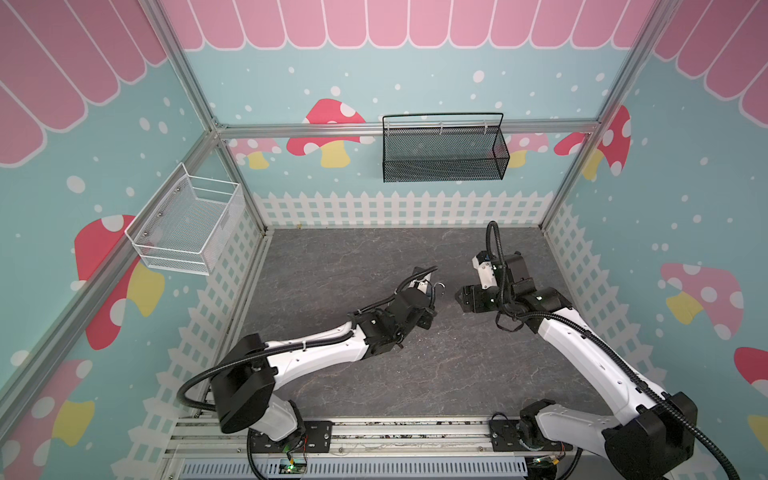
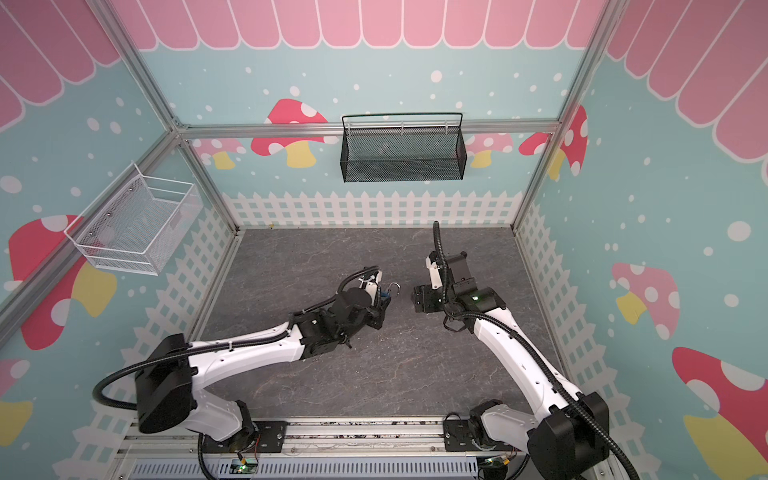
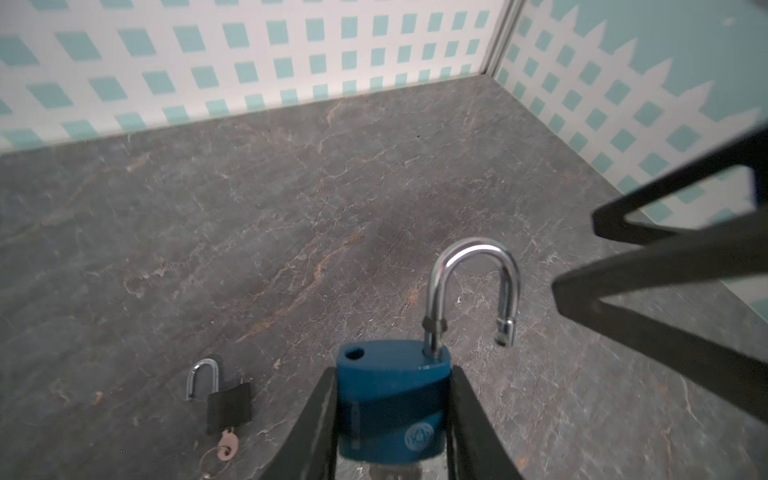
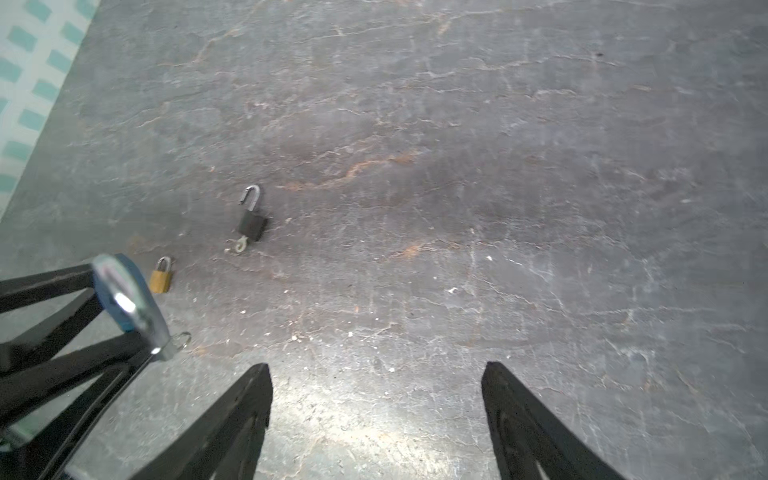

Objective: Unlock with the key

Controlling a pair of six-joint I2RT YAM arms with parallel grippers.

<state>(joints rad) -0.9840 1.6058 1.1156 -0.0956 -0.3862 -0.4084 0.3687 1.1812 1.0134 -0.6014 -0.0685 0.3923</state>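
Observation:
My left gripper goes down next, tilting its fingers downward, and releases the blue padlock (image 2: pixel 384 296) on the bare grey tabletop, since that clear patch lies below the gripper.
My left gripper (image 3: pixel 392 374) is shut on a blue padlock (image 3: pixel 390 411), with a finger on each side of its body, held above the table. The steel shackle (image 3: pixel 473 286) stands open, its free end out of the body. The key is mostly hidden under the padlock; only a blurred grey bit (image 3: pixel 395 471) and a wire ring (image 4: pixel 183 338) show. My right gripper (image 4: pixel 376 365) is open and empty, just right of the padlock (image 2: pixel 384 296) in both top views. Its black fingers (image 3: pixel 665 257) are close to the shackle.
A black padlock (image 4: pixel 252 224) with an open shackle and a key in it lies on the grey table (image 1: pixel 332 257). A small brass padlock (image 4: pixel 160 278) lies near it, shackle shut. A white mesh basket (image 1: pixel 187 224) and a black one (image 1: pixel 442 149) hang on the walls.

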